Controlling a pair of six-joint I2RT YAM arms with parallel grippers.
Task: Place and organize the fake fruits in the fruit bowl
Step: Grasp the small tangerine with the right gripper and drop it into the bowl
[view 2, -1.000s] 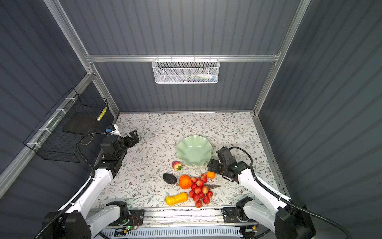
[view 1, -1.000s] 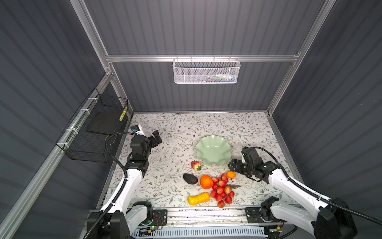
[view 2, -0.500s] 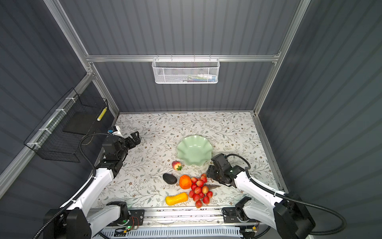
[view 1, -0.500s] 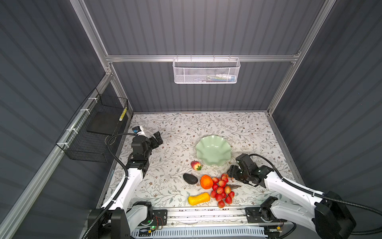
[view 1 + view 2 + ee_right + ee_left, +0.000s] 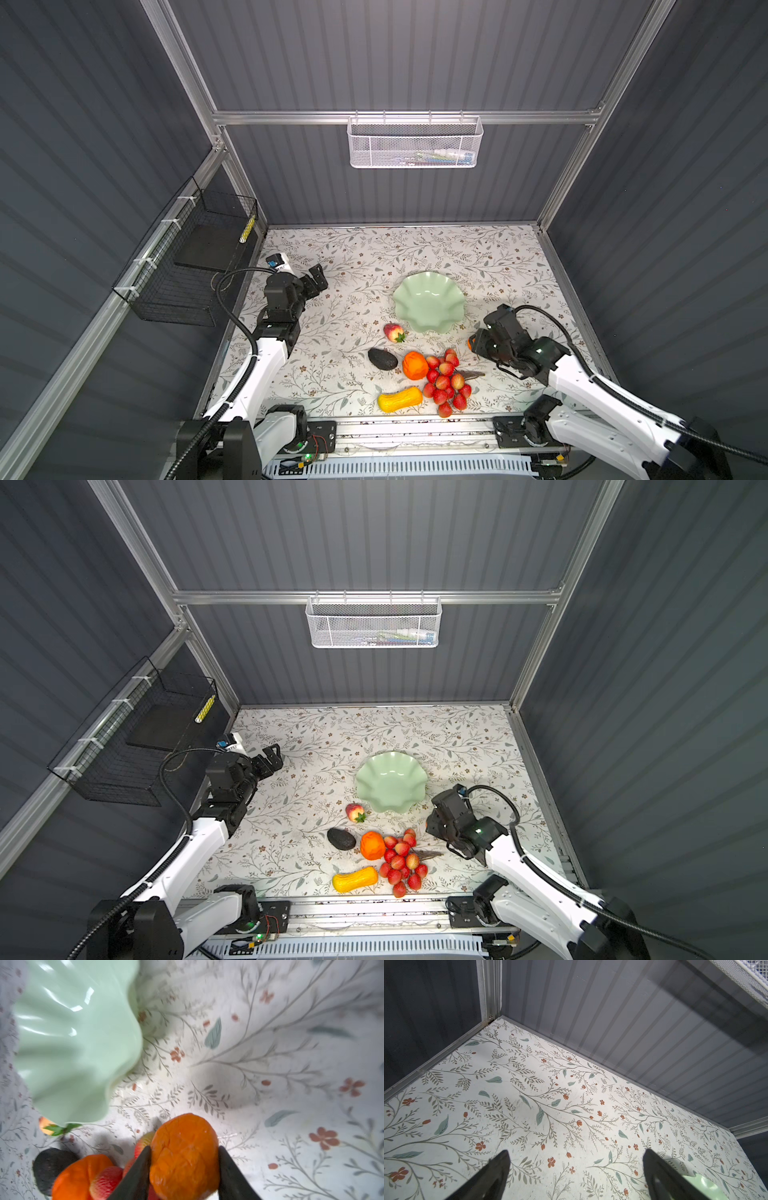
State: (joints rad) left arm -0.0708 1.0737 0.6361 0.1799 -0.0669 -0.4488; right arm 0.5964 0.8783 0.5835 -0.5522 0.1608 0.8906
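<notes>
Next, my right gripper moves the smaller orange outward over the bowl's rim and releases it in the empty middle of the mint fruit bowl (image 5: 428, 301) (image 5: 72, 1043).
My right gripper (image 5: 184, 1148) is shut on the smaller orange (image 5: 185, 1157), both fingers pressed against its sides; in both top views it sits just right of the berries, with a sliver of orange (image 5: 470, 343) showing. The mint fruit bowl (image 5: 428, 301) (image 5: 390, 781) (image 5: 72, 1043) stands empty. In front of it lie the strawberry (image 5: 393, 332), avocado (image 5: 382, 358), larger orange (image 5: 414, 365), red berry bunch (image 5: 446, 382) and yellow gourd (image 5: 400, 400). My left gripper (image 5: 318, 276) (image 5: 575, 1153) hangs open over bare table at the left.
A white mesh basket (image 5: 415, 143) hangs on the back wall. A black wire basket (image 5: 187, 266) is fixed to the left wall. Grey walls close in the floral table (image 5: 415, 249) on three sides, with a metal rail along its front edge.
My right gripper has come down around the smaller orange and its jaws have closed on it. The left arm has barely moved.
</notes>
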